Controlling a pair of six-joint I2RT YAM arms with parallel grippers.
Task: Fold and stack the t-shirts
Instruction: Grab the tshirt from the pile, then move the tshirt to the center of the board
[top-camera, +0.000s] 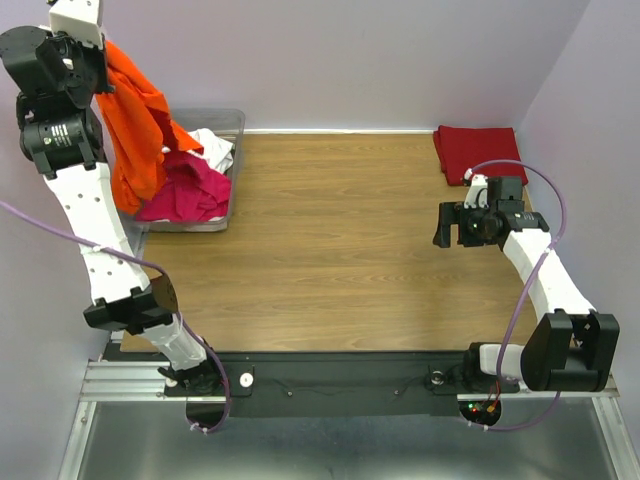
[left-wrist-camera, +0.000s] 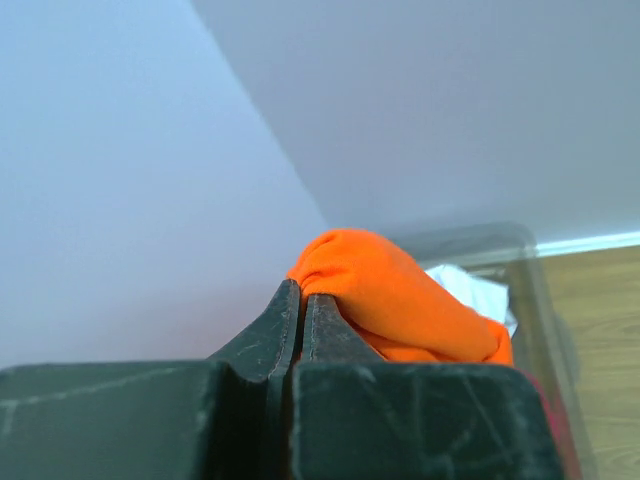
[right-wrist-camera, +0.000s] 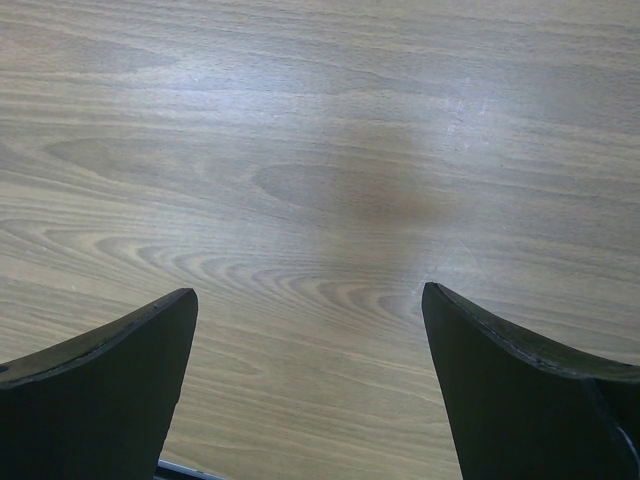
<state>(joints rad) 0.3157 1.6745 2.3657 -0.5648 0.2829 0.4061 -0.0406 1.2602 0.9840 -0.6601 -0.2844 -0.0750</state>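
The table's bare middle lies to the right of my left gripper in the top view, so I will swing it past the bin and release the orange t-shirt there.
My left gripper (top-camera: 104, 48) is raised high at the far left, shut on a fold of the bright orange t-shirt (top-camera: 135, 120), which hangs down from it over the bin. In the left wrist view the jaws (left-wrist-camera: 300, 292) are pressed together with orange t-shirt cloth (left-wrist-camera: 395, 305) bunched at their tips. A magenta t-shirt (top-camera: 185, 192) and a white one (top-camera: 213, 148) lie crumpled in the bin. A folded dark red t-shirt (top-camera: 478, 152) rests at the far right corner. My right gripper (top-camera: 443, 224) (right-wrist-camera: 310, 295) hovers open over bare wood, nothing between its fingers.
The clear plastic bin (top-camera: 236, 122) stands at the table's far left, against the wall. Purple walls close in on the left, back and right. The wooden table (top-camera: 340, 250) lies between the bin and the right arm.
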